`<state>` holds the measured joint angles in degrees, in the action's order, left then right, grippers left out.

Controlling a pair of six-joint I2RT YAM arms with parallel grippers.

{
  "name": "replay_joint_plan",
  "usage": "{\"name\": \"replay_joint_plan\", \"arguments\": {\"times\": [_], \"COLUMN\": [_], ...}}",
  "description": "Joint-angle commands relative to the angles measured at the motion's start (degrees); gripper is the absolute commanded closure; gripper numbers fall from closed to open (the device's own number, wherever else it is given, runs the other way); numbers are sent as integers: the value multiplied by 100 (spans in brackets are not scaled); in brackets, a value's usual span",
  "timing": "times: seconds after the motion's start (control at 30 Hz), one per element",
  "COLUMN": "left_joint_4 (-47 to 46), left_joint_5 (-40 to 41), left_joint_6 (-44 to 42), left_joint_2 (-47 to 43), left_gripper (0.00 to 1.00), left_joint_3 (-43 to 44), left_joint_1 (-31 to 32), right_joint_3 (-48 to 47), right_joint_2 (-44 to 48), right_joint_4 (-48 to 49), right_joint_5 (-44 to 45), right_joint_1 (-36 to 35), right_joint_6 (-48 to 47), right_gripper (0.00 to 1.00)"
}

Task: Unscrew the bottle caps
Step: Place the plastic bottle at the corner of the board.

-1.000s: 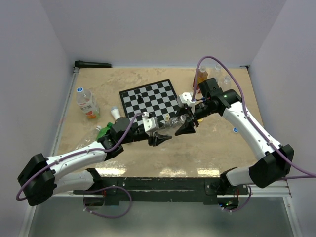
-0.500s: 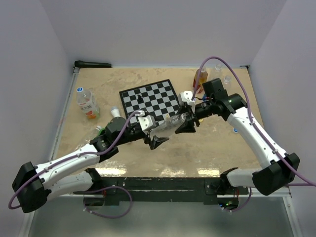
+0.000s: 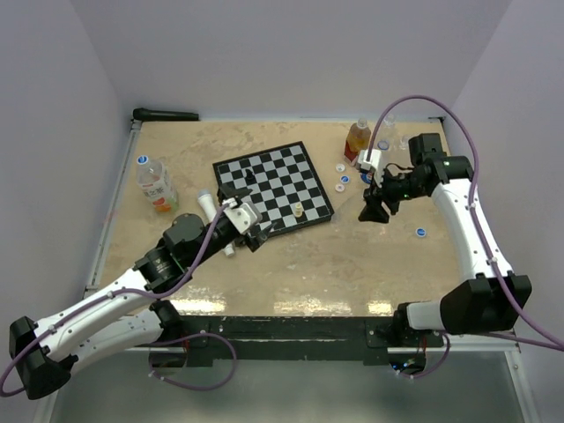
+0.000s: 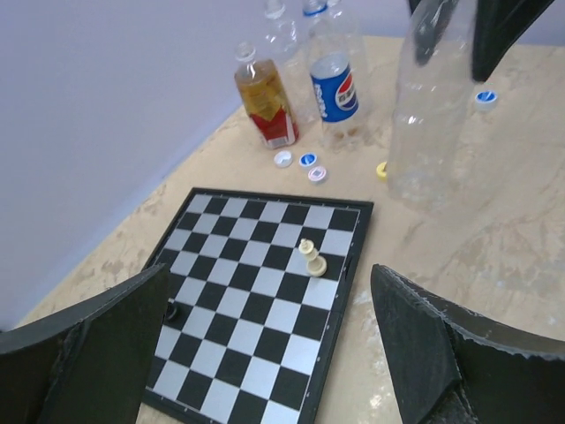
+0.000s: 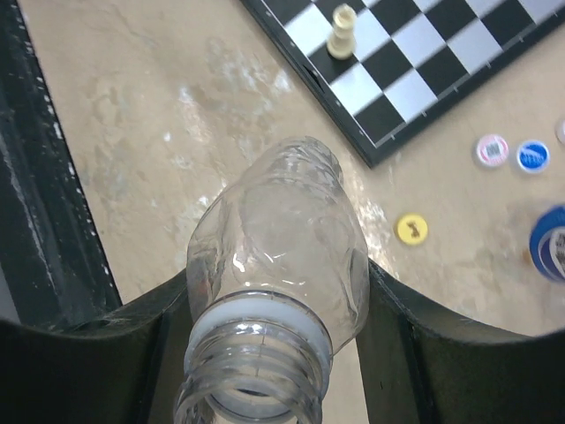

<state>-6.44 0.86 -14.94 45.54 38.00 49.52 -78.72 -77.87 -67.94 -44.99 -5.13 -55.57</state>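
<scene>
I will move my right gripper to the right in the top view, lower the uncapped bottle and let it go, because the bare tabletop by the lone blue cap is below it there.
A clear bottle (image 5: pixel 282 238) hangs above the table with my right gripper (image 5: pixel 274 296) shut on its shoulder. Its threaded neck is open, with no cap on it. In the left wrist view this bottle (image 4: pixel 428 110) hangs at the upper right. My left gripper (image 4: pixel 269 276) stands open over the chessboard's near corner, holding nothing. Loose bottle caps lie on the table: a yellow one (image 5: pixel 411 229), a pink-white one (image 5: pixel 492 150), a blue one (image 5: pixel 532 155) and another blue one (image 3: pixel 420 233). An orange-labelled bottle (image 4: pixel 265 106) and a Pepsi bottle (image 4: pixel 335 84) stand uncapped at the back.
The chessboard (image 3: pixel 269 185) lies mid-table with a white piece (image 4: pixel 312 258) on it. A capped bottle (image 3: pixel 155 183) stands at the left edge. A white tube (image 3: pixel 208 205) lies by the left arm. Two clear bottles (image 3: pixel 395 134) stand at the back right.
My left gripper has opened, let go of the bottle's base end and drawn back to the left. The right arm has carried the clear bottle to the right, away from the board.
</scene>
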Motion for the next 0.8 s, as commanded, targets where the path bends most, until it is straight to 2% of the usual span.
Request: {"name": "replay_joint_plan", "arguments": {"times": [0.0, 0.1, 0.33, 0.77], "left_joint_4": [37, 2, 55, 90], "left_joint_5": [485, 398, 327, 318], "left_joint_6": [-281, -273, -264, -273], "left_joint_2": [8, 8, -36, -71], "left_gripper": [0, 0, 0, 0], "left_joint_3": [-222, -275, -284, -284], "left_joint_1": [-21, -21, -21, -30], "right_joint_3": [23, 120, 410, 305], "right_joint_2": [438, 658, 869, 492], "right_joint_4": [-316, -351, -430, -430], "right_joint_5": [719, 930, 1265, 1581], "right_joint_1": [292, 495, 1575, 3052], "right_joint_6": [-33, 11, -234, -788], "right_gripper": [92, 91, 91, 90]}}
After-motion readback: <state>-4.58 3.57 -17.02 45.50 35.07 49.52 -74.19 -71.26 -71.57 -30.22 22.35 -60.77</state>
